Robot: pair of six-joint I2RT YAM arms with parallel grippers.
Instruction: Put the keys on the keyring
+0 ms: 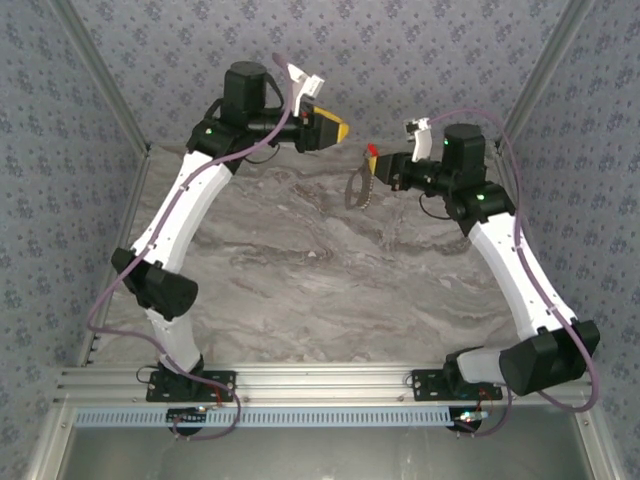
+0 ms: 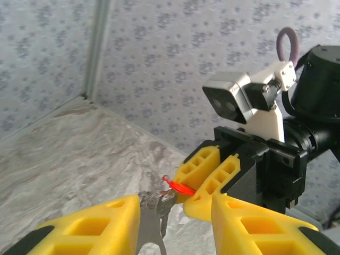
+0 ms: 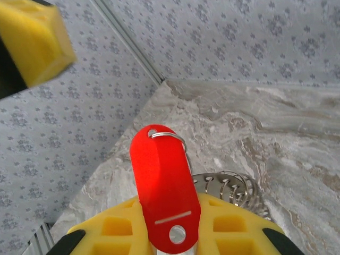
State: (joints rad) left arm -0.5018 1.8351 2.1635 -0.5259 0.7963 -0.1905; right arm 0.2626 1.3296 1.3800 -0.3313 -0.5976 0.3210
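I will next move my right gripper down and back over the bare middle of the marble table and let go of the red tag (image 3: 164, 186) there, because the keys are hanging in midair.
My right gripper (image 1: 377, 167) is shut on a red plastic key tag (image 3: 164, 186), held up above the marble table (image 1: 300, 270). A thin wire keyring (image 3: 175, 137) passes through the tag's top hole. A flat metal keyring with a row of small rings hangs behind and below the tag, and it dangles as a grey loop (image 1: 357, 190) in the top view. My left gripper (image 1: 340, 128) hovers to the upper left of them. In the left wrist view its jaws (image 2: 175, 218) stand open, with the hanging metal keyring (image 2: 155, 215) in the gap near the left finger. The red tag (image 2: 179, 187) sticks out of the right gripper's fingers (image 2: 210, 175).
Patterned walls enclose the table on the left, back and right, with metal corner posts (image 1: 110, 90). Both grippers hang near the back wall. The arm bases sit on the aluminium rail (image 1: 320, 385) at the near edge.
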